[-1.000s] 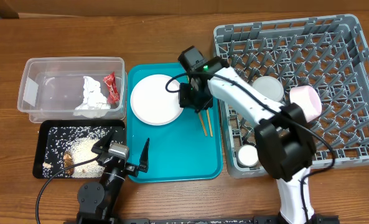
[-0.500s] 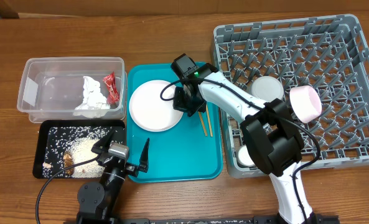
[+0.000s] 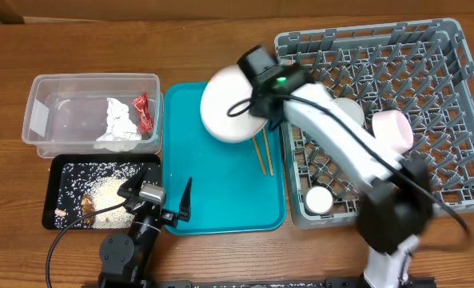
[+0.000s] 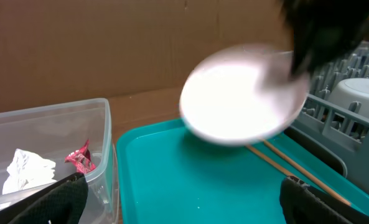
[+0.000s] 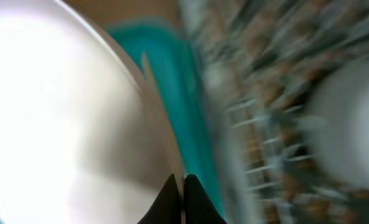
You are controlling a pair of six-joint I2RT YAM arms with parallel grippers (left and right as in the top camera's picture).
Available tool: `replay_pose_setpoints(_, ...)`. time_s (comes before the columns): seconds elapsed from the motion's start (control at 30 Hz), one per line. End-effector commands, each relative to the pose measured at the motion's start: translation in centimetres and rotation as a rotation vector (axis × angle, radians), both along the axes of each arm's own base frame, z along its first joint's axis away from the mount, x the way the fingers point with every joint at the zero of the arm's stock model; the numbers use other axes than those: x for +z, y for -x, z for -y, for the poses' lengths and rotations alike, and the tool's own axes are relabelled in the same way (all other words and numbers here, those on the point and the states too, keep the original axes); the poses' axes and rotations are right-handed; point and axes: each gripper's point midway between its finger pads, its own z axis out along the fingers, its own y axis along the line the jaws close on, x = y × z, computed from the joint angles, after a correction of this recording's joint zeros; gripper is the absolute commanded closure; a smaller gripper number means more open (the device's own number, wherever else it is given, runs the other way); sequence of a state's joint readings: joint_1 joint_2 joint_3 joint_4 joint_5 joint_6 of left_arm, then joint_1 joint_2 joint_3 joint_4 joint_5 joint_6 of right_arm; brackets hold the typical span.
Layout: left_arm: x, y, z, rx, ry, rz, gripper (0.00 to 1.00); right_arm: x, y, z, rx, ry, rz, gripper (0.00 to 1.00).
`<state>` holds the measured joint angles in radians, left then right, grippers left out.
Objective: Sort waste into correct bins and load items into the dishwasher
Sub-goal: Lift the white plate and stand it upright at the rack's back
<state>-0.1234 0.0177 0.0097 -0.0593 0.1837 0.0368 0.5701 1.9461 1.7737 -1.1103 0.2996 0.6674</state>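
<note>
My right gripper will next move up and outward over the dish rack's far corner (image 3: 320, 58) (image 5: 259, 38) by the teal tray. It will then turn the plate upright and lower it where the rack's empty wires show.
My right gripper (image 3: 258, 106) is shut on the rim of the large white plate (image 3: 227, 104) and holds it lifted above the teal serving tray (image 3: 221, 208). The plate shows blurred in the right wrist view (image 5: 66, 106) and in the left wrist view (image 4: 243, 102). Two wooden chopsticks (image 3: 263, 154) lie on the teal tray. The grey dish rack (image 3: 396, 96) holds the pinkish cup (image 3: 396, 130), a grey-white bowl (image 3: 344, 112) and a small white cup (image 3: 318, 199). My left gripper (image 3: 157, 192) is open and empty at the teal tray's front left.
The clear tub (image 3: 93, 112) holds the white napkin (image 3: 118, 124) and red wrapper (image 3: 143, 112). The black tray (image 3: 65, 172) in front of it holds rice scraps (image 3: 101, 192). The teal tray sits between the bins and the rack.
My right gripper closed on the large plate's rim and lifted it off the teal tray, moving it back and right toward the rack. The left arm has not moved.
</note>
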Motion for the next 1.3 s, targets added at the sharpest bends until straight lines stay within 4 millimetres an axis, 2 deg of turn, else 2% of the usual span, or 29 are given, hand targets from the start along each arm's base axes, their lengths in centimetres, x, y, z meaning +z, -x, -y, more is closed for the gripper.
replay_pose_setpoints(0.0,-0.1,0.0,0.0,-0.002,-0.008,0.005,0.0,9.9,-0.6,5.6,-0.123,0.173,0.294,0.96)
replay_pose_setpoints(0.03,-0.1,0.0,0.0,-0.002,-0.008,0.005,0.0,10.9,-0.3,6.7,-0.146,0.214,0.32,0.96)
replay_pose_setpoints(0.07,-0.1,0.0,0.0,-0.002,-0.008,0.005,0.0,12.6,0.2,8.8,-0.192,0.31,0.364,0.96)
replay_pose_setpoints(0.17,-0.1,0.0,0.0,-0.002,-0.008,0.005,0.0,14.4,0.5,12.3,-0.272,0.481,0.416,0.96)
replay_pose_setpoints(0.3,-0.1,0.0,0.0,-0.002,-0.008,0.005,0.0,15.0,0.3,15.5,-0.35,0.638,0.439,0.96)
replay_pose_setpoints(0.37,-0.1,0.0,0.0,-0.002,-0.008,0.005,0.0,14.0,-0.9,16.7,-0.346,0.687,0.404,0.96)
replay_pose_setpoints(0.53,-0.1,0.0,0.0,-0.002,-0.008,0.005,0.0,12.2,-2.8,17.2,-0.293,0.76,0.35,0.96)
replay_pose_setpoints(0.67,-0.1,0.0,0.0,-0.002,-0.008,0.005,0.0,10.9,-4.1,16.9,-0.239,0.811,0.317,0.96)
replay_pose_setpoints(1.07,-0.1,0.0,0.0,-0.002,-0.008,0.005,0.0,6.9,-5.2,16.4,-0.194,0.862,0.236,0.96)
replay_pose_setpoints(1.27,-0.1,0.0,0.0,-0.002,-0.008,0.005,0.0,5.9,-5.2,16.1,-0.175,0.859,0.211,0.96)
